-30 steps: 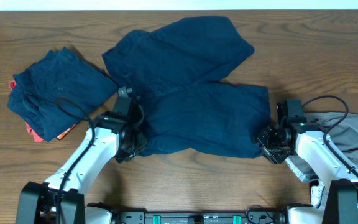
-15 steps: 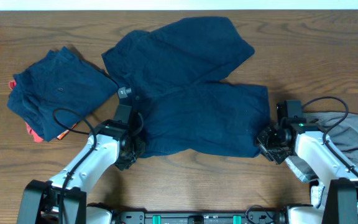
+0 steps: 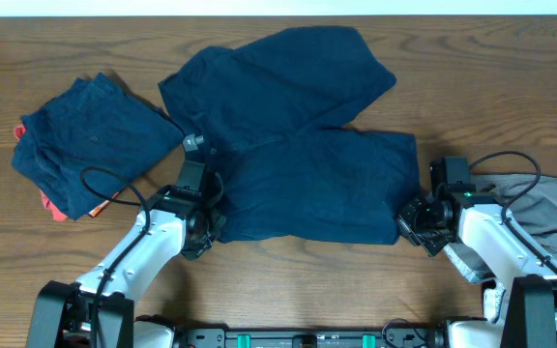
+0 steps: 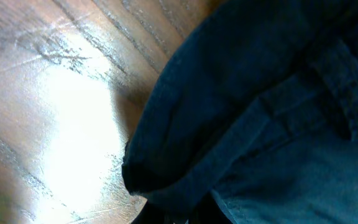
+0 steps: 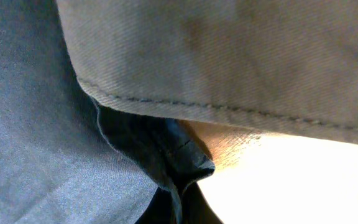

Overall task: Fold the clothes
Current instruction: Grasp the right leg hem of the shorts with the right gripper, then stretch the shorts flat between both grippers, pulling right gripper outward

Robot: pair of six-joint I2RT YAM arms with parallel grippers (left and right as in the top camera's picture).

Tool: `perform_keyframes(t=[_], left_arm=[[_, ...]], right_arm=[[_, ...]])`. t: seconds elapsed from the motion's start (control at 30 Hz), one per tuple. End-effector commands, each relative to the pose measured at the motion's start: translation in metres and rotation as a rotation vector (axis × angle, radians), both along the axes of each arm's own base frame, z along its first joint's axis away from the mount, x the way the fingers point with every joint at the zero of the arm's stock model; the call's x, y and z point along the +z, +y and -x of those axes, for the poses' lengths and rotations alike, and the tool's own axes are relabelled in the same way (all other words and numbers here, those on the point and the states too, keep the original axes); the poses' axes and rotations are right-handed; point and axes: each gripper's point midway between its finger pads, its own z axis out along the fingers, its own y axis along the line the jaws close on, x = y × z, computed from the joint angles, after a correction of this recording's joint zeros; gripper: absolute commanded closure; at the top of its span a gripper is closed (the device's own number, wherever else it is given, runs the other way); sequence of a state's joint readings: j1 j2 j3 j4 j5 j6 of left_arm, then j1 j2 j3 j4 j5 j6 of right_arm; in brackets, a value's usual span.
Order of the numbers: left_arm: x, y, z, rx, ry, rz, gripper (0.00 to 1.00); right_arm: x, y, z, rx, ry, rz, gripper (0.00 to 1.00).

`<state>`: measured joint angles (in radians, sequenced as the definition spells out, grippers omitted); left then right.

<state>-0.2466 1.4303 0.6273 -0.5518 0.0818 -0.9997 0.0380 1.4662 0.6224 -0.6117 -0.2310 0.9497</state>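
I should next lift my right gripper's pinched corner, carry it outward, then lower and release it beside the navy garment's far tip (image 3: 391, 81), as the cloth lies spread.
The large dark navy garment (image 3: 298, 145) lies spread across the middle of the table. My left gripper (image 3: 204, 230) is at its lower left corner, shut on the hem. In the left wrist view that navy corner (image 4: 185, 180) runs down into my left gripper (image 4: 180, 218). My right gripper (image 3: 410, 225) is at the lower right corner, shut on that edge. In the right wrist view the pinched navy corner (image 5: 188, 165) runs down into my right gripper (image 5: 180, 208), and a grey garment (image 5: 229, 56) lies just above it.
A folded navy pile (image 3: 85, 140) sits at the left with a red-orange garment (image 3: 54, 207) poking out beneath it. The grey garment (image 3: 549, 208) lies at the right edge beside my right arm. Bare wooden table (image 3: 298, 280) runs along the front.
Both grippers have closed on the lower corners of the navy garment. My left gripper shifted slightly along the hem. The garment has barely moved.
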Motion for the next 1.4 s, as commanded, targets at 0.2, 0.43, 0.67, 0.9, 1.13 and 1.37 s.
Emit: perform_keyframes(t=[0.2,0.43,0.67,0.9,1.13,1.37], left_arm=[[0.046,0.013,-0.002,-0.187,-0.074,-0.082,0.94],[0.128,-0.002,0.009,-0.326,-0.298,-0.026,0.94],[0.169,-0.018,0.048,-0.366,-0.447,0.127,0.94],[0.188,-0.004,0.047,-0.335,-0.580,0.069,0.94],[0.192,0.010,-0.013,-0.253,-0.652,-0.094,0.94],[0.151,0.007,-0.083,-0.208,-0.587,-0.140,0.94]], right_arm=[[0.009,-0.021,0.001,0.149,-0.009,0.062,0.99],[0.092,-0.067,-0.023,0.178,-0.165,0.181,0.99],[0.183,-0.093,-0.019,0.259,-0.323,0.296,0.99],[0.252,-0.088,-0.050,0.375,-0.558,0.371,0.99],[0.273,-0.061,-0.121,0.515,-0.762,0.421,0.99],[0.223,-0.044,-0.180,0.579,-0.731,0.390,0.99]])
